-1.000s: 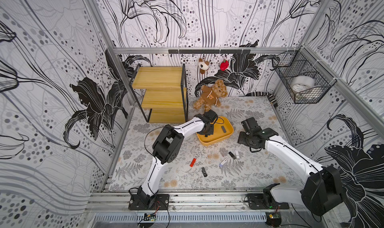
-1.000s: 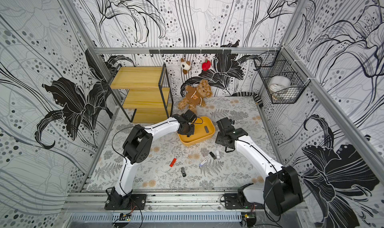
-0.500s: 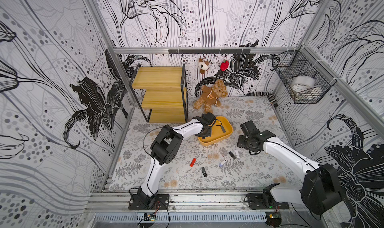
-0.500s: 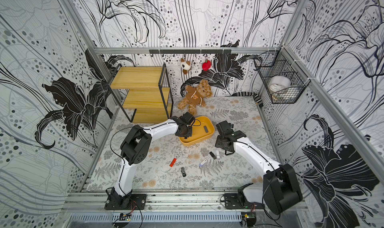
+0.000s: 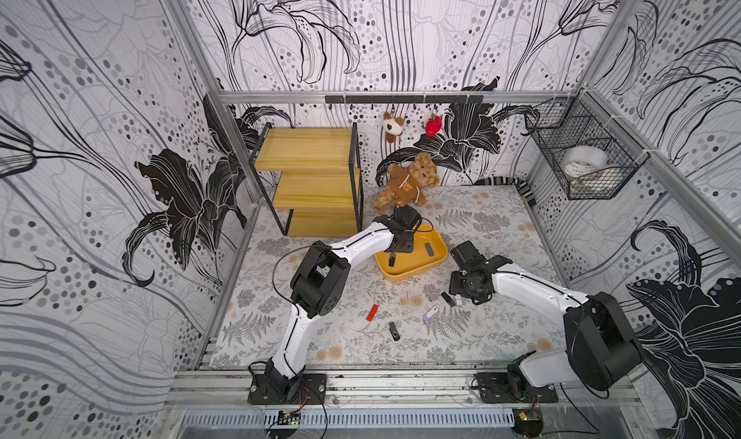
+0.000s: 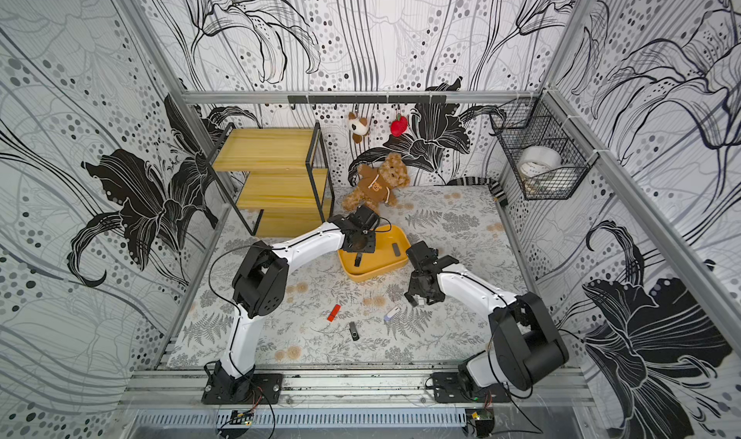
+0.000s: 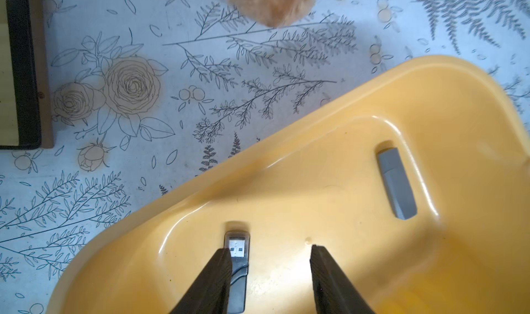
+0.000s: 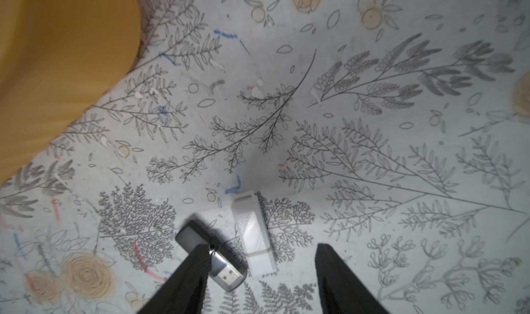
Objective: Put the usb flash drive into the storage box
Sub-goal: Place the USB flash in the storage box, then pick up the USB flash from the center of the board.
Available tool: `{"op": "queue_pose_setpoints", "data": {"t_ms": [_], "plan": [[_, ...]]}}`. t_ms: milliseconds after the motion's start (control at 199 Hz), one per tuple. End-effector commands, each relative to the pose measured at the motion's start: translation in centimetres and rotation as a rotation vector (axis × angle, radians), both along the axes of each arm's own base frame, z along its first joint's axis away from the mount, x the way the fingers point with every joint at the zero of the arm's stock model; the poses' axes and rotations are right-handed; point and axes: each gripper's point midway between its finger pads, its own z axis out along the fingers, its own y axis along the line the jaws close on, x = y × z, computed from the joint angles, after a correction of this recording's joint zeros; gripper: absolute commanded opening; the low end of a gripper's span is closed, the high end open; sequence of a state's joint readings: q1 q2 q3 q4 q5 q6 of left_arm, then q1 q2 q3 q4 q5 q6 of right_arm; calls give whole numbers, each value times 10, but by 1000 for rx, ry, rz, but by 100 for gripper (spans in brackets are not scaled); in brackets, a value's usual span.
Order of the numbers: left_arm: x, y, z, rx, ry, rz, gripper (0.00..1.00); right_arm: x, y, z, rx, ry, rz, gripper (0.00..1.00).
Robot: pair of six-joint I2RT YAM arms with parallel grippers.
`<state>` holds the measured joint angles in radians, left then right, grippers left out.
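Note:
The middle of the white drive (image 5: pixel 458 300) (image 8: pixel 252 229) is below the gap between my right gripper's fingers, still outside the storage box. I should lower my right gripper onto it next, with a finger on each of the drive's long sides.
The storage box (image 5: pixel 440 256) (image 6: pixel 402 261) (image 7: pixel 430 77) is a shallow yellow tub on the mat. My left gripper (image 7: pixel 271 249) (image 5: pixel 397 252) hangs open inside it. A black usb flash drive (image 7: pixel 237 258) (image 5: pixel 392 259) (image 6: pixel 357 260) lies on the box floor clear of both fingers. A grey drive (image 7: pixel 397 183) (image 5: pixel 429 250) also lies in the box. My right gripper (image 8: pixel 261 246) (image 6: pixel 421 298) is open, low over the mat. Under it lie a black-and-silver swivel drive (image 8: pixel 223 266) (image 5: pixel 448 298) and a white drive (image 8: pixel 252 229), side by side.
A red drive (image 5: pixel 372 312), a black drive (image 5: pixel 394 330) and a white-blue drive (image 5: pixel 430 312) lie on the mat in front. A teddy bear (image 5: pixel 407 184) and wooden shelf rack (image 5: pixel 312 180) stand behind the box; a wire basket (image 5: pixel 581 164) hangs on the right wall.
My left gripper has opened and let the black drive go onto the box floor. My right arm has come forward and down over the two drives on the mat.

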<state>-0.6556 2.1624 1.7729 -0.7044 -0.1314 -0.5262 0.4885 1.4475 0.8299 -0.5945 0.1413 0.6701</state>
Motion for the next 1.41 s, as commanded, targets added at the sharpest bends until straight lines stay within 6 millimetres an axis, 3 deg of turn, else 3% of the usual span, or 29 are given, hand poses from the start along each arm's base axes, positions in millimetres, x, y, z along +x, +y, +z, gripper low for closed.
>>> {"op": "queue_pose_setpoints", "data": {"t_ms": [0,211,417,703,1025,1402], "plan": [[-2,1,47,-22,-67,-9,51,-4,2,-8,-6,20,-2,64],[-24,27,83,-8,-109,2,55,-8,1,-20,-19,48,9,61],[-61,53,84,4,-79,0,59,-7,0,-28,-34,57,15,58],[-109,81,56,3,6,-2,62,-6,1,-36,-47,73,24,52],[-157,88,23,-6,105,-24,63,-13,2,-43,-33,104,29,36],[-187,88,-25,-28,186,-9,62,-15,3,-45,-27,113,40,17]]}}
